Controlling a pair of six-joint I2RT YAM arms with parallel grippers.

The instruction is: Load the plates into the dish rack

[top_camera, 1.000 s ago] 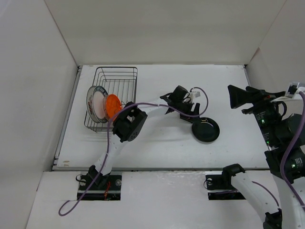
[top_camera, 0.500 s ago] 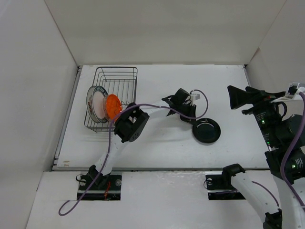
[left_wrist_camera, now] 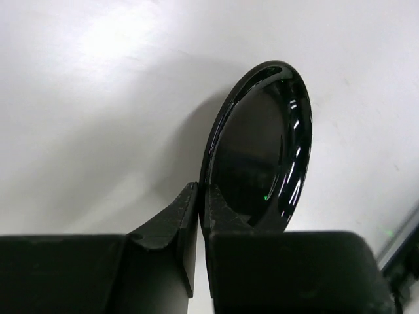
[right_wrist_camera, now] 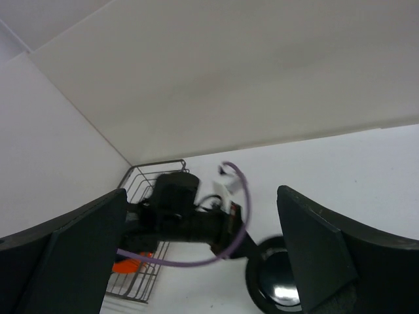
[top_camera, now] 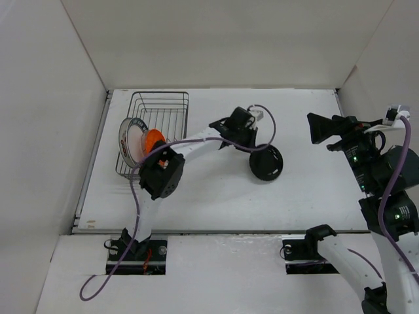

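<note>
My left gripper will lift the black plate and swing it toward the dish rack while turning. Then it will lower the plate beside the orange plate, where open wires show.
My left gripper is shut on the rim of the glossy black plate, which is tilted up off the table near its middle. In the left wrist view the black plate stands on edge, its rim pinched between my two fingers. The black wire dish rack sits at the table's far left; a white plate with a dark patterned rim and an orange plate stand upright at its near end. My right gripper hangs open and empty above the table's right side, and its view shows the black plate and the dish rack.
White walls enclose the table on the left, back and right. The left arm's purple cable loops above the gripper. The rack's far half holds no plates.
My left gripper has shut on the black plate's rim, tilted the plate up off the table and carried it slightly left. The right arm shifted a little left.
</note>
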